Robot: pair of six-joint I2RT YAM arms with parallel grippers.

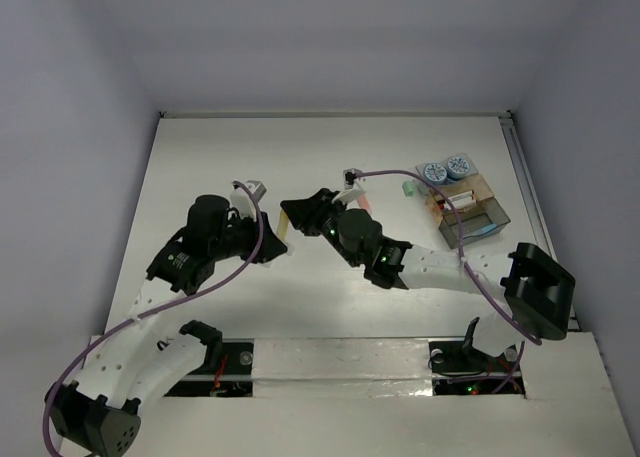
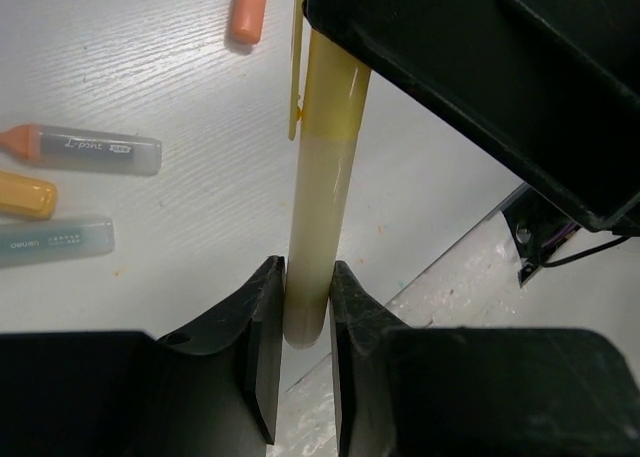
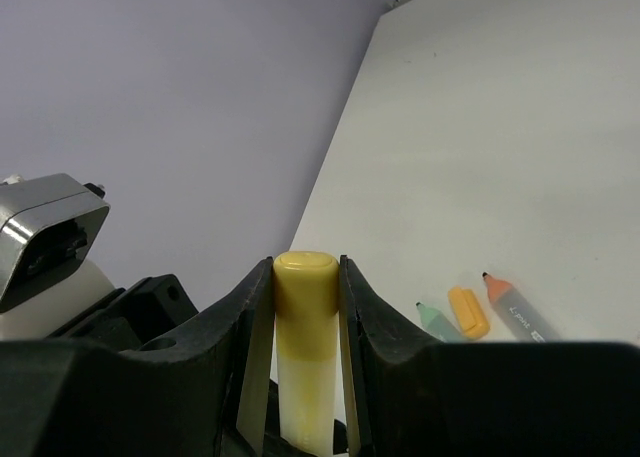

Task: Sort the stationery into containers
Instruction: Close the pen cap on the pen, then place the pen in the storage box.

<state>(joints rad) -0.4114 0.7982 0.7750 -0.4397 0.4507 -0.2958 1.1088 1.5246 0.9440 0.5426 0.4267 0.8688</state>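
Observation:
My right gripper next moves across, lowers the yellow marker into the container's open gray section, below and right in the top view, and releases.
Both grippers hold one yellow marker above the table's middle. My left gripper is shut on its pale barrel. My right gripper is shut on its yellow cap at the other end. On the table beneath lie an orange marker, a green marker, a yellow cap and an orange cap. The clear divided container stands at the far right, with two blue-and-white rolls at its far end.
A small green piece and a pink stick lie left of the container. The right arm stretches across the table in front of the container. White walls close in the table's sides and back.

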